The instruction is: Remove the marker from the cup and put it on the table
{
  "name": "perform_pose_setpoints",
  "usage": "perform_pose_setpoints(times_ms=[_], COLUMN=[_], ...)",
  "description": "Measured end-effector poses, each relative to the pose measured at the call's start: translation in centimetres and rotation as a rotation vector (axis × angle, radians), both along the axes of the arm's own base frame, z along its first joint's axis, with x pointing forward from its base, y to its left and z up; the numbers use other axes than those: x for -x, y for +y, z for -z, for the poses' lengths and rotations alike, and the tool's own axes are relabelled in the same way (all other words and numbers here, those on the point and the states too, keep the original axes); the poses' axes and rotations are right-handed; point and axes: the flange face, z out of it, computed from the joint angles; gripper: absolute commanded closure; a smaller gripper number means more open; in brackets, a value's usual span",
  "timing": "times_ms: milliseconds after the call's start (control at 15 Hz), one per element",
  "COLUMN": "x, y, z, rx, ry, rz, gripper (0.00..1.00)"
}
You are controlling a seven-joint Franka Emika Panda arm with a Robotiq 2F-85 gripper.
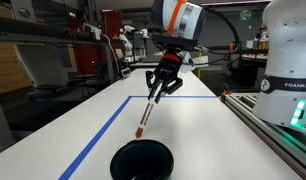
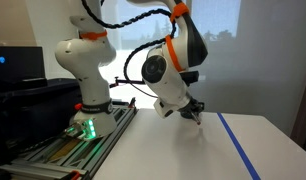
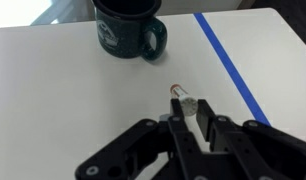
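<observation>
The gripper should next carry the marker [image 1: 146, 113] down and slightly back, away from the blue tape line, toward the white table, as the marker still hangs above it.
My gripper [image 1: 160, 84] is shut on the marker [image 1: 146, 113], a whitish stick with an orange-red end that hangs down and tilts toward the cup. It is held above the white table [image 1: 193, 130], clear of the dark green cup [image 1: 142, 160], which stands at the near edge. In the wrist view the marker [image 3: 182, 100] sticks out between the fingers [image 3: 189, 118], and the cup [image 3: 128, 27], with a handle, stands at the top. In an exterior view the gripper [image 2: 193, 113] hovers over the table [image 2: 183, 150]; the marker is plain to see there.
A blue tape line [image 1: 98, 135] runs along the table, and it shows to the right of the gripper in the wrist view [image 3: 228, 60]. The white robot base [image 1: 290, 60] stands on a grey rail [image 1: 278, 135] beside the table. Lab clutter fills the background.
</observation>
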Motion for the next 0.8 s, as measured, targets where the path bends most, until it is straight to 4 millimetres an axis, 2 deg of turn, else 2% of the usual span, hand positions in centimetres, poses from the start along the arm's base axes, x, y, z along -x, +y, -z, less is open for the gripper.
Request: perform_pose_setpoints(times_ms=[800], x=[1.9], y=[-1.6], z=[4.2], rx=[0.002], ry=[0.072], rz=[0.0], gripper=[0.95])
